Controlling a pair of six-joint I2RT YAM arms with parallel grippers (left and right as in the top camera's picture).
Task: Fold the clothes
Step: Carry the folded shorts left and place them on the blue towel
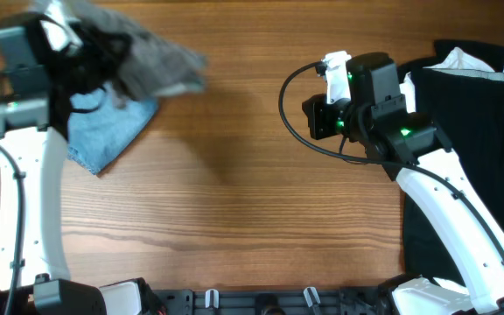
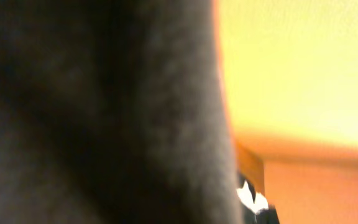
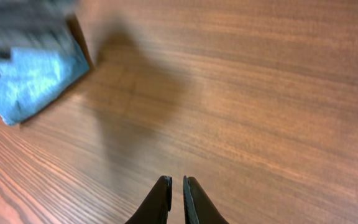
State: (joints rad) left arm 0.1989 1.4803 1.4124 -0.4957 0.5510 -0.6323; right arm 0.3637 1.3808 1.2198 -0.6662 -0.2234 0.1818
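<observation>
My left gripper lowers over the folded light blue garment (image 1: 112, 131) next and releases the hanging grey cloth on top, since the garment lies beneath it.
A grey garment (image 1: 157, 59) hangs blurred from my left gripper (image 1: 94, 48) at the far left, just above a folded light blue garment (image 1: 112, 131) on the wooden table (image 1: 252, 210). The grey cloth (image 2: 104, 112) fills the left wrist view and hides the fingers. My right gripper (image 1: 309, 116) hovers over the middle of the table, with its fingers (image 3: 177, 182) shut and empty. The right wrist view shows the blue garment (image 3: 30, 84) far off at the left, with the grey garment's edge (image 3: 23, 15) above it.
A pile of black clothes (image 1: 471, 122) lies at the right edge under my right arm, with a white piece (image 1: 462, 59) on its far side. A black rail (image 1: 261, 302) runs along the table's front edge.
</observation>
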